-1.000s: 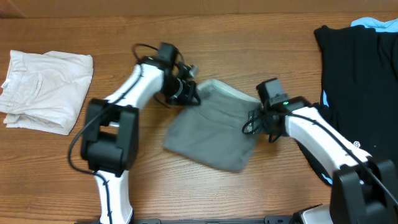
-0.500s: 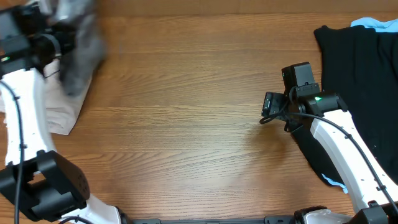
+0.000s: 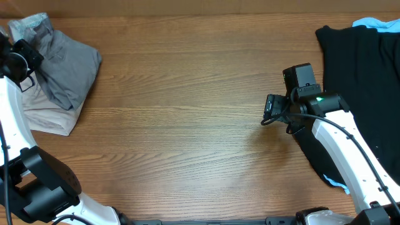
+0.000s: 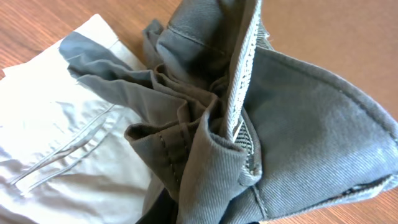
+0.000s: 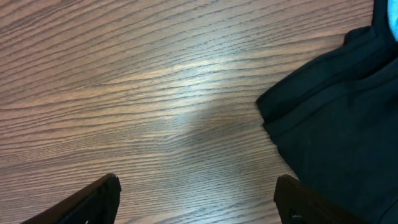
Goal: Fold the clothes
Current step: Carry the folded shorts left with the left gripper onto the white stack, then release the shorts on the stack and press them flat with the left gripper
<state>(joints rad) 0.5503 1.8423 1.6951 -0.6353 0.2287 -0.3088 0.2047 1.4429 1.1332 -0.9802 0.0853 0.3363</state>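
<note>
The near part of the cream-white shorts point(image 3: 47, 115) point(image 4: 68, 143) is still uncovered and lies below and back from my left gripper, so my left gripper will next lower back and release the grey cloth there.
The grey shorts point(image 3: 69, 69) hang bunched at the far left over the folded cream-white shorts point(image 3: 47, 115). My left gripper point(image 3: 17, 59) is at their left edge. In the left wrist view the grey shorts point(image 4: 298, 124) gather tightly into my jaws point(image 4: 186, 211), speckled waistband lining up, with the cream-white shorts point(image 4: 68, 143) beneath. The fingers are mostly hidden by cloth. My right gripper point(image 3: 272, 109) is open and empty over bare wood point(image 5: 196, 186), just left of the black garments point(image 3: 362, 81), whose edge also shows in the right wrist view point(image 5: 336, 130).
A light blue piece of cloth point(image 3: 375, 24) peeks out from under the black garments at the back right. The wooden table point(image 3: 187, 112) stretches between the two piles.
My left arm swung the grey shorts from the table's middle to the far left and lifted them over the cream-white shorts. My right gripper rose and has since held still.
</note>
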